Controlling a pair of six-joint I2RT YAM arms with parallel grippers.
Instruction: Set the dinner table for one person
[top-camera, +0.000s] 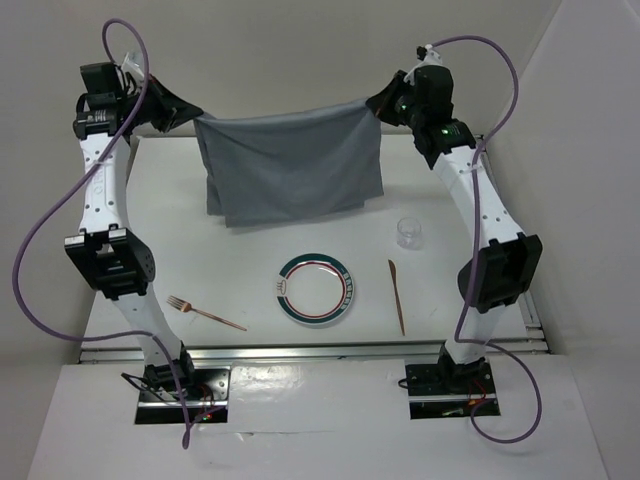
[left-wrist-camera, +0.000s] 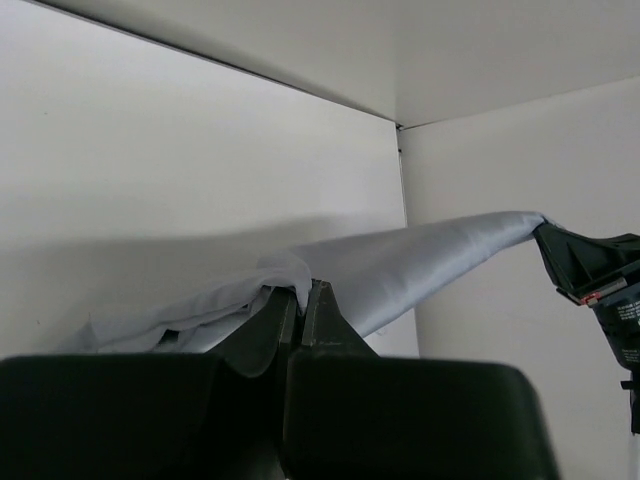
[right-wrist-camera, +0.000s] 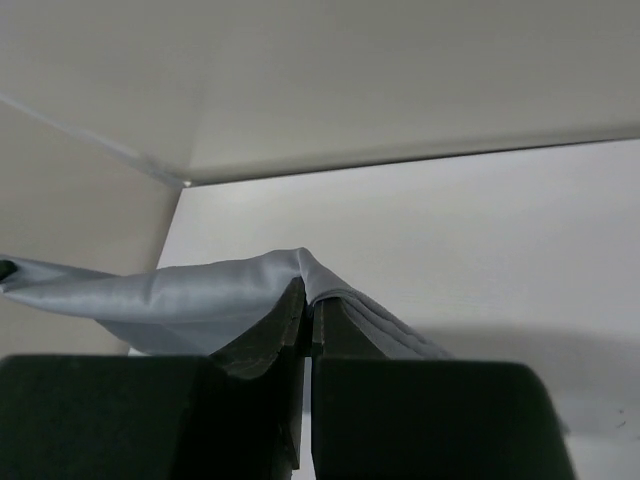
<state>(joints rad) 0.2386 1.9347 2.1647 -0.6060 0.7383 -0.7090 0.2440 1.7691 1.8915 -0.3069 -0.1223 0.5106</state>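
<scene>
My left gripper stays well above the bare far part of the table and next should release the fold of cloth from up there, so that this edge drops clear of the plate (top-camera: 316, 289).
A grey cloth (top-camera: 290, 165) hangs stretched between my two grippers above the far part of the white dinner table (top-camera: 250, 270). My left gripper (top-camera: 192, 115) is shut on its left top corner; the left wrist view shows the cloth (left-wrist-camera: 400, 265) pinched at my gripper (left-wrist-camera: 302, 290). My right gripper (top-camera: 380, 103) is shut on its right top corner, with the cloth (right-wrist-camera: 200, 290) draped over my gripper (right-wrist-camera: 308, 290) in the right wrist view. On the table lie a green-rimmed plate (top-camera: 316, 289), a copper fork (top-camera: 205, 312), a copper knife (top-camera: 397, 294) and a clear glass (top-camera: 409, 232).
White walls stand behind the table and to the right. My arm bases sit at the near edge, with purple cables looping beside each arm. My right gripper (left-wrist-camera: 590, 270) shows in the left wrist view.
</scene>
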